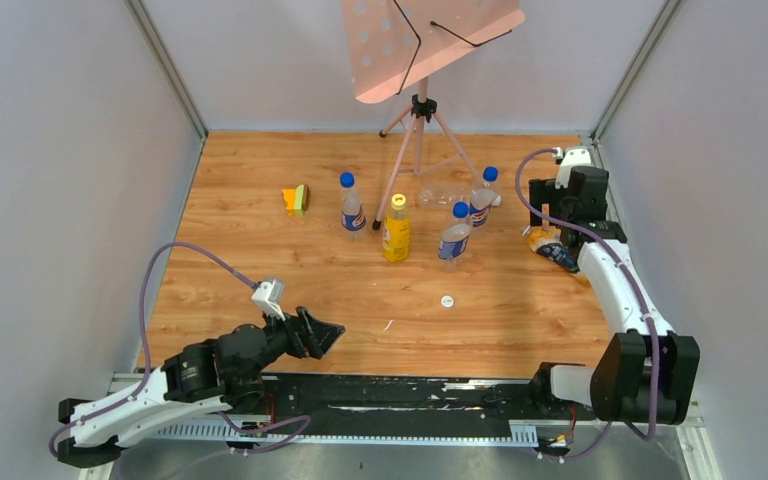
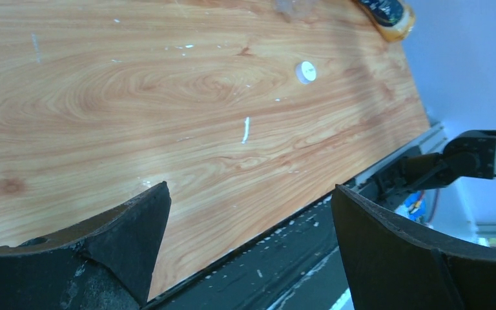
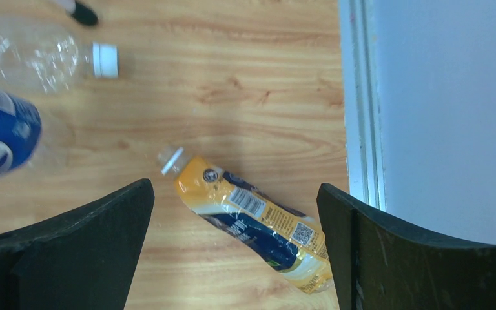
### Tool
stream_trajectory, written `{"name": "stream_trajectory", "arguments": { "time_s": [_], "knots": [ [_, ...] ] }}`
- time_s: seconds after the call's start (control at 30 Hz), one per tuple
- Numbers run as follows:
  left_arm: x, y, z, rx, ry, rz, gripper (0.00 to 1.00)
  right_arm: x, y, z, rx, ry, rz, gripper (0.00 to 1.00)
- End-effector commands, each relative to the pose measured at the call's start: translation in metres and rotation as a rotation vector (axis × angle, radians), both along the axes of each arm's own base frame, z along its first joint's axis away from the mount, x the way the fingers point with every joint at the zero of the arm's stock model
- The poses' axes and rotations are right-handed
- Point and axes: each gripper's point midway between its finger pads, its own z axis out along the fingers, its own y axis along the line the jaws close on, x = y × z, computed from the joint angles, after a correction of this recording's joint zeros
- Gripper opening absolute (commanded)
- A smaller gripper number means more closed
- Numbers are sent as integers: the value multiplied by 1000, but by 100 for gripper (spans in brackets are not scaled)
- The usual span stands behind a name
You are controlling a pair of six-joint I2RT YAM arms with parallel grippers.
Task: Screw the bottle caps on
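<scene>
The yellow-and-blue labelled bottle (image 3: 258, 226) lies at a slant below my open fingers, so I should turn my right gripper and lower it onto the orange part by its bare neck (image 3: 200, 181).
A loose white cap (image 1: 447, 300) lies on the wooden table, also in the left wrist view (image 2: 306, 71). Three clear blue-labelled bottles with blue caps (image 1: 351, 205) (image 1: 456, 232) (image 1: 483, 197) and a yellow bottle with a yellow cap (image 1: 396, 228) stand mid-table. A clear bottle (image 3: 32, 58) with a white cap (image 3: 105, 59) lies on its side. A yellow-and-blue labelled bottle (image 3: 258, 226) lies uncapped by the right wall. My right gripper (image 3: 236, 187) is open above it. My left gripper (image 1: 330, 333) is open and empty near the front edge.
A pink music stand on a tripod (image 1: 420, 110) stands at the back centre. A small yellow, green and orange block (image 1: 297, 198) lies back left. Grey walls close the table on left, right and back. A black rail (image 1: 400, 395) runs along the front edge.
</scene>
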Motion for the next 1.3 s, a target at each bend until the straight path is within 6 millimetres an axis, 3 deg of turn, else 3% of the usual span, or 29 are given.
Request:
{"name": "stream_trajectory", "arguments": {
  "time_s": [0.0, 0.3, 0.43, 0.77, 1.0, 1.1, 1.17, 1.27],
  "knots": [
    [9, 10, 12, 80, -70, 30, 100, -5, 7, -24, -34, 96, 219, 100],
    [14, -1, 13, 223, -115, -26, 100, -16, -3, -84, -66, 304, 407, 97],
    [14, -4, 13, 228, -125, -42, 100, -15, -3, -102, -31, 374, 450, 94],
    [17, -6, 10, 254, -132, -40, 100, -4, 0, -143, 51, 488, 471, 73],
    [17, -13, 9, 280, -138, -64, 100, -1, 2, -152, 79, 502, 468, 62],
    [21, -14, 14, 276, -152, -50, 100, 5, 2, -142, 87, 464, 450, 54],
    [28, -4, 15, 284, -146, 22, 100, 9, -2, -132, 87, 427, 423, 51],
    [31, -2, 22, 260, -168, 42, 100, 15, -8, -111, 99, 349, 366, 48]
  ]
}}
